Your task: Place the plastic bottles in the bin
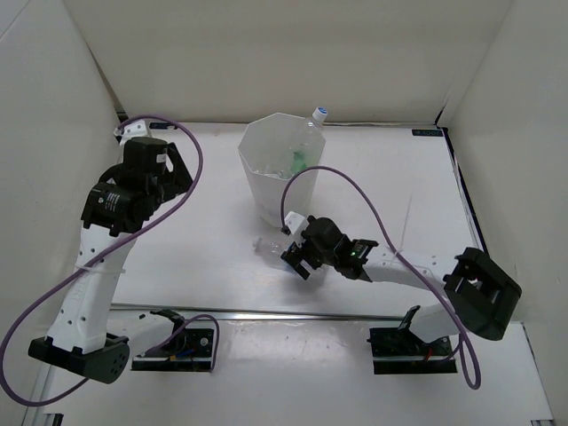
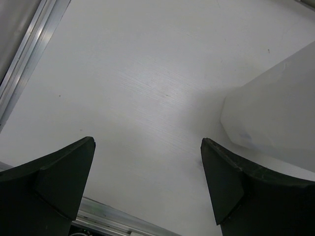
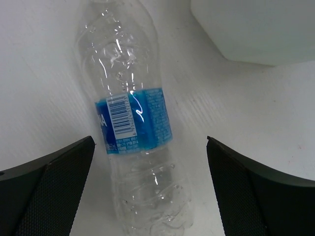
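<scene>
I should move my right gripper down and to the left in the wrist view next, so that it straddles the label [image 1: 288,258] [image 3: 135,121]. The label sits off-centre below my open fingers.
A clear plastic bottle [image 3: 133,123] with a blue-and-white label lies on the table, its base towards the right wrist camera. My right gripper [image 3: 150,141] hangs open just above it, one finger on each side and neither touching it. From above, that bottle [image 1: 269,244] shows faintly in front of the white bin [image 1: 266,191], just left of my right gripper [image 1: 297,255]. Inside the bin lie a green bottle [image 1: 297,161] and a clear bottle [image 1: 313,124] whose capped neck leans over the far rim. My left gripper [image 1: 174,170] is open and empty, left of the bin.
White walls enclose the table on the left, back and right. A metal rail [image 1: 293,313] runs along the near edge, in front of the arm bases. A purple cable [image 1: 355,191] arcs over the right arm. A faceted bin wall [image 2: 275,113] fills the right side of the left wrist view.
</scene>
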Robot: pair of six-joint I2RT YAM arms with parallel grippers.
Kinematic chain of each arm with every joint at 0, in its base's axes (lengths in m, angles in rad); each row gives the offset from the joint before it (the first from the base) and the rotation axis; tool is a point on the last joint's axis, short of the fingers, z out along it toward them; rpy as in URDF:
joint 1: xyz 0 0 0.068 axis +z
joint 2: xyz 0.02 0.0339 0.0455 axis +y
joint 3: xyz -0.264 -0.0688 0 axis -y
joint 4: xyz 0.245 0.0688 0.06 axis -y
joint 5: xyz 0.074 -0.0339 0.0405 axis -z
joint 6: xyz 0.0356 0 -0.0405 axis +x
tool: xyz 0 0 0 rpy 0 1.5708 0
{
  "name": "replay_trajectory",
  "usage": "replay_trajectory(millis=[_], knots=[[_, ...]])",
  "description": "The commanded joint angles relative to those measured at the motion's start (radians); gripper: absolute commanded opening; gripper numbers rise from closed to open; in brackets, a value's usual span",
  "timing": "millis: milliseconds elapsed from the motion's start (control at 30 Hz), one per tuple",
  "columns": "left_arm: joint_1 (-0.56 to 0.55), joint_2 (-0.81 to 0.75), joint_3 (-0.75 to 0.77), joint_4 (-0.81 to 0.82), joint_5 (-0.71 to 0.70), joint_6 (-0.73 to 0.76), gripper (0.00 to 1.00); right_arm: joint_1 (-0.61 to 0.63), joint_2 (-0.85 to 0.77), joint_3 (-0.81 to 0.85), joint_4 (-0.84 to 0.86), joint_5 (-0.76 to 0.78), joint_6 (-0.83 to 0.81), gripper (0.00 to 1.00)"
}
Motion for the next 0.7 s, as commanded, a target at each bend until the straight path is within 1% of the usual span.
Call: replay_trajectory(millis=[0,67,233,400,467,633,667], knots=[[0.004,-0.021,0.027,-0.038,0.025,0.024,1.0,0.003,0.022,-0.011,0.123,0.044,-0.034,0.98],[0.004,-0.021,0.027,-0.038,0.036,0.024,1.0,0.003,0.035,-0.02,0.152,0.018,-0.034,1.0],[0.004,-0.012,0.036,-0.047,0.036,0.033,1.0,0.003,0.09,-0.01,0.137,-0.01,-0.034,1.0],[0.004,-0.003,0.046,-0.047,0.036,0.033,1.0,0.003,0.108,0.013,0.114,-0.041,-0.013,0.92],[0.004,-0.003,0.035,-0.047,0.036,0.033,1.0,0.003,0.118,0.027,0.105,-0.041,-0.012,0.91],[0.004,-0.043,-0.005,-0.047,0.036,0.033,1.0,0.003,0.128,0.05,0.038,-0.059,0.011,0.8],[0.004,-0.043,-0.005,-0.047,0.036,0.024,1.0,0.003,0.139,0.067,0.025,-0.059,0.038,0.8]])
